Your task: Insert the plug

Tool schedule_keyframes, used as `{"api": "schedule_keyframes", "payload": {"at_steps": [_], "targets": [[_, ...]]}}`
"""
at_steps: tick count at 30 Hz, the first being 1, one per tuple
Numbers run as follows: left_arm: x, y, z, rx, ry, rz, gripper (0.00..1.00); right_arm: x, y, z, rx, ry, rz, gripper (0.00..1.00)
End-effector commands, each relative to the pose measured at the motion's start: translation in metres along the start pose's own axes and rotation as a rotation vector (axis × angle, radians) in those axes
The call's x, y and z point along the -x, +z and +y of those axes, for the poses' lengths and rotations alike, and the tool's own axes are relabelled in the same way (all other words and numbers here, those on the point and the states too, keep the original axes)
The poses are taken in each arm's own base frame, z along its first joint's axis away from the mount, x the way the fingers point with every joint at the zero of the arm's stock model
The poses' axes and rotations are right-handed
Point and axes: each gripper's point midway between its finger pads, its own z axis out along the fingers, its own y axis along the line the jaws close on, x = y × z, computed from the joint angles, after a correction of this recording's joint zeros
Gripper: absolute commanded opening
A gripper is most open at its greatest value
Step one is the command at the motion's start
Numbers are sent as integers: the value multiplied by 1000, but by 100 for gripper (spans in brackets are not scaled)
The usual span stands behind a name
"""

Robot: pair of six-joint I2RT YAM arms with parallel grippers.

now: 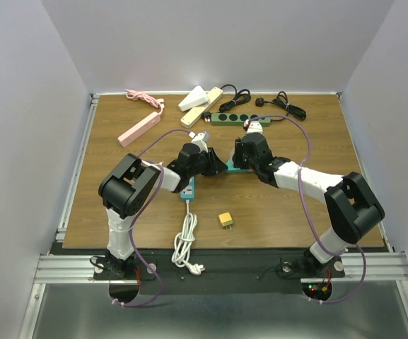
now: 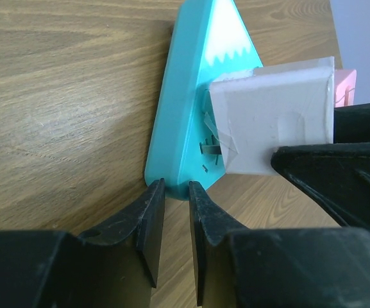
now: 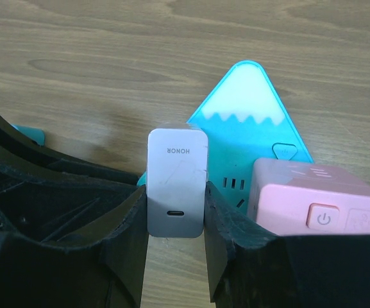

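My right gripper is above the triangular teal outlet block's socket side (image 1: 234, 167) (image 3: 218, 165) and the plug's pins still show, so next it needs to push the plug down there and release it.
A teal, mountain-shaped power strip (image 3: 249, 96) (image 2: 191, 96) (image 1: 225, 168) lies flat on the wooden table. My right gripper (image 3: 175, 192) (image 1: 245, 157) is shut on a white HONOR charger plug (image 3: 177, 186) (image 2: 274, 122), holding it by its two sides against the strip's face. The plug's metal prongs (image 2: 210, 149) still show between plug and strip. A pink adapter (image 3: 313, 205) sits in the strip beside it. My left gripper (image 2: 176, 186) (image 1: 213, 164) has its jaws drawn to a narrow slit with nothing between them, and its tips rest at the strip's near corner.
At the back lie a pink power strip (image 1: 138, 128), cream and white strips (image 1: 202, 101), a green strip (image 1: 230, 118) and black cables (image 1: 281, 106). A blue strip (image 1: 187, 187) with a coiled white cable (image 1: 185, 244) and a small yellow adapter (image 1: 225, 219) lie near the front.
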Motion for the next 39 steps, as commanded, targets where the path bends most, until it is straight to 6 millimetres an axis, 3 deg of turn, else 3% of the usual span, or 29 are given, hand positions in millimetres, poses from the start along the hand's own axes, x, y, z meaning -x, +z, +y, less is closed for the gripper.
{"api": "schedule_keyframes", "payload": {"at_steps": [1,8,20,39], "targets": [[8,3,-12,-39,28,-9,31,28,3,10,-9,-3,-97,0],[9,2,-15,-51,27,-6,30,8,6,18,-22,-45,-70,1],[9,6,-18,-69,30,4,27,-26,14,9,-60,-63,-5,0],[1,14,-16,-81,45,54,26,-53,25,12,-47,-103,69,0]]}}
